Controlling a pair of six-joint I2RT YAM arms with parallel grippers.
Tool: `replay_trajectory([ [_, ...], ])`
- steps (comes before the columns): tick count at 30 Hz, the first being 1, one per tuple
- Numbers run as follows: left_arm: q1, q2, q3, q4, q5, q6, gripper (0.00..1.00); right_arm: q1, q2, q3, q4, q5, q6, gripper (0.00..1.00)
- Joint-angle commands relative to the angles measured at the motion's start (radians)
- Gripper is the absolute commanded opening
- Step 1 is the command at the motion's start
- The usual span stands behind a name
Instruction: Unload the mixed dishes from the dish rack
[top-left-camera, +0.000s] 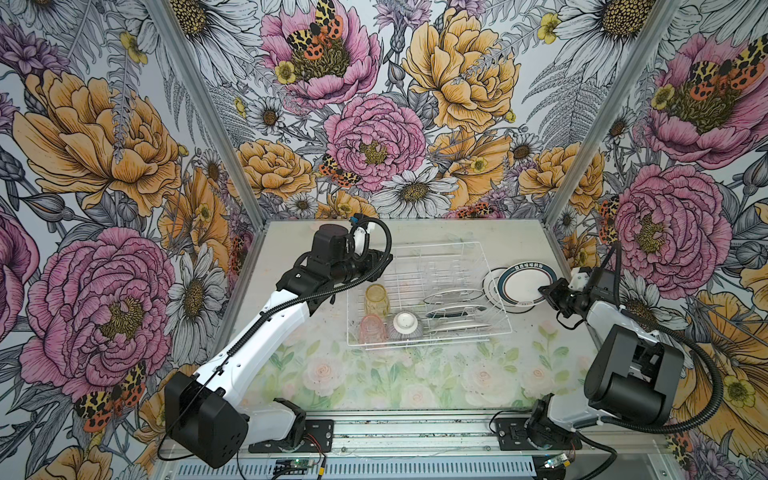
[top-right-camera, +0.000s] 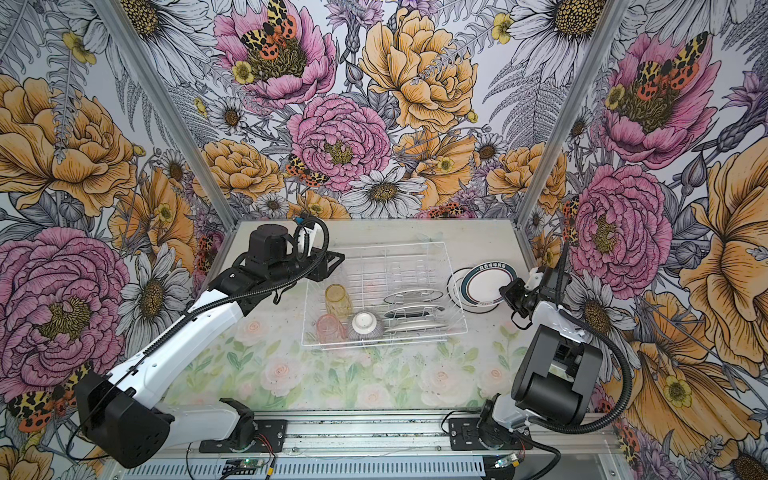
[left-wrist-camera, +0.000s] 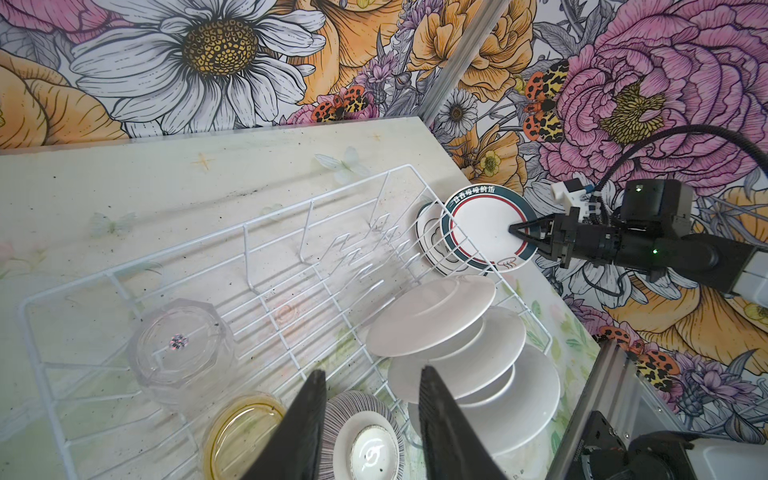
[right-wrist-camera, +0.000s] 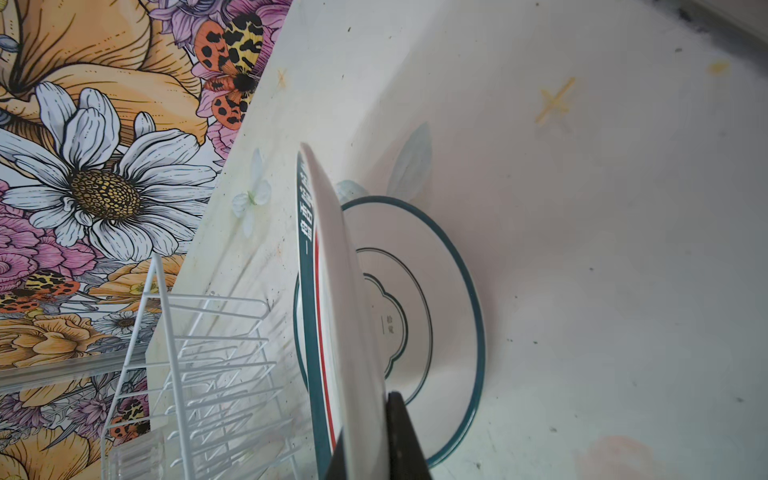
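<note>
My right gripper moves down toward the table next and lets go of the teal-and-red-rimmed plate onto another plate's face, since that other plate lies flat just below.
The white wire dish rack (top-left-camera: 436, 245) sits mid-table. Three white plates (top-left-camera: 455, 296) stand in its prongs. An amber tumbler (top-left-camera: 377, 299), a pink tumbler (top-left-camera: 372, 329) and an upturned striped bowl (top-left-camera: 405, 325) fill its near left part. A clear tumbler (left-wrist-camera: 180, 349) shows in the left wrist view. My left gripper (top-left-camera: 390, 259) hovers over the rack's far left corner, open and empty (left-wrist-camera: 372, 372). My right gripper (top-left-camera: 544, 289) is shut on the rim of a teal-and-red-rimmed plate (top-left-camera: 525, 284), held just above another plate (top-left-camera: 492, 286) lying right of the rack.
The floral table (top-left-camera: 415, 382) stretches in front of the rack. Patterned walls close in the back and both sides. The metal corner post (top-left-camera: 561, 199) stands near the right arm. Both arm bases (top-left-camera: 291, 432) are bolted at the front rail.
</note>
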Motion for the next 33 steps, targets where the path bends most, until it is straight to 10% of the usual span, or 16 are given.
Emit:
replay_trajectory([
  [1,0.002,0.001,0.002,0.002,-0.019,0.017,0.39,0.008,0.015,0.0,0.061,-0.013,-0.015,0.0],
  [22,0.001,0.0,-0.003,0.005,-0.013,0.017,0.39,0.034,0.093,0.001,0.084,-0.025,-0.018,0.0],
  [33,0.004,-0.009,-0.011,0.006,-0.011,0.02,0.39,0.034,0.116,0.002,0.077,-0.017,-0.022,0.3],
])
